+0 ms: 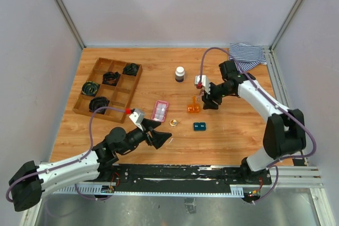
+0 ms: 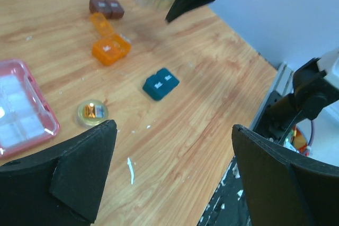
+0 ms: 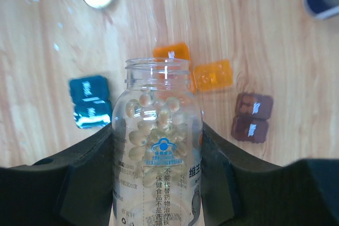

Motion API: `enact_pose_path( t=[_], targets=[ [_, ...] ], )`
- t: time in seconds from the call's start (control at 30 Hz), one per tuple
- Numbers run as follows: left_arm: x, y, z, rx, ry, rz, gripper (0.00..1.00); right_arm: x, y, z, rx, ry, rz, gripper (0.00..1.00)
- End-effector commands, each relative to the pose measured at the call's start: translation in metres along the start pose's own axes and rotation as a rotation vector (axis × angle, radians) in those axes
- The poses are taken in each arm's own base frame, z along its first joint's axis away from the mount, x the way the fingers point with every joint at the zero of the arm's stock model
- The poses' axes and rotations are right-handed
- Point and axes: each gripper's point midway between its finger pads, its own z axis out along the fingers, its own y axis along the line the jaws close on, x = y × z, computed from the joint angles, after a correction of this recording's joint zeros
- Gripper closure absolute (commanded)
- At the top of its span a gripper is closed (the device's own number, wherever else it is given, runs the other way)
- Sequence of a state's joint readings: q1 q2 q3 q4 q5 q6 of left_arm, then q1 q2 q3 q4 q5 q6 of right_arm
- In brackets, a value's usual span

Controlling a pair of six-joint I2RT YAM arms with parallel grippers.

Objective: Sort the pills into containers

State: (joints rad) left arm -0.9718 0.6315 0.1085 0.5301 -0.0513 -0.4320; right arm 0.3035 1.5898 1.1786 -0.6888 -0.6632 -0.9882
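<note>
I should next move my left gripper's open, empty fingers outward and down around the cap's rim, because the gold bottle cap [image 1: 174,123] [image 2: 92,113] is outward of my gripper and below it.
My right gripper [image 3: 158,130] is shut on a clear pill bottle [image 3: 159,183], uncapped, its mouth tilted toward the table. Pale yellow pills [image 3: 153,115] fill its neck end. Just beyond the mouth lies the orange container [image 3: 212,75], lid open. The teal container [image 3: 90,101] lies closed on its left and the brown container [image 3: 253,116] on its right. The longer pink container [image 1: 160,110] rests left of them. My left gripper [image 1: 161,138] hovers open over bare wood near the front, nothing between its fingers [image 2: 85,168].
A gold bottle cap [image 1: 173,123] lies between the pink and teal containers. A dark bottle with a white cap [image 1: 180,73] stands behind. A wooden compartment tray [image 1: 95,86] with black coils sits at the left. A striped cloth [image 1: 248,54] lies at the back right corner.
</note>
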Motion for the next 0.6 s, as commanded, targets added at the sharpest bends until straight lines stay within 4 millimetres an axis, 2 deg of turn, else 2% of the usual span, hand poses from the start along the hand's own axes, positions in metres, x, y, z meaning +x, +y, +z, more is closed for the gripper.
enact_pose_path(
  t=[0.0,0.2,0.3,0.33,0.4,0.47,0.57],
  targets=[
    [-0.001,0.000,0.010,-0.028,0.042,-0.029,0.03,-0.062,0.031,-0.039,-0.062,-0.298,0.036,0.97],
    [0.011,0.007,0.025,-0.111,0.172,-0.056,0.05,-0.147,0.050,-0.109,-0.050,-0.656,0.045,0.96],
    [0.012,0.009,0.032,-0.139,0.199,-0.062,0.06,-0.178,0.057,-0.144,-0.009,-0.830,0.033,0.96],
    [0.011,0.009,0.034,-0.145,0.202,-0.064,0.07,-0.180,0.064,-0.149,-0.028,-0.870,0.097,0.96],
    [0.011,0.011,0.036,-0.158,0.207,-0.064,0.08,-0.190,0.073,-0.168,0.011,-0.959,0.053,0.95],
    [0.009,0.013,0.039,-0.175,0.200,-0.062,0.10,-0.193,0.081,-0.180,0.064,-1.030,0.029,0.95],
    [0.009,0.020,0.043,-0.217,0.208,-0.048,0.17,-0.190,0.090,-0.189,0.126,-1.110,0.009,0.95]
  ],
)
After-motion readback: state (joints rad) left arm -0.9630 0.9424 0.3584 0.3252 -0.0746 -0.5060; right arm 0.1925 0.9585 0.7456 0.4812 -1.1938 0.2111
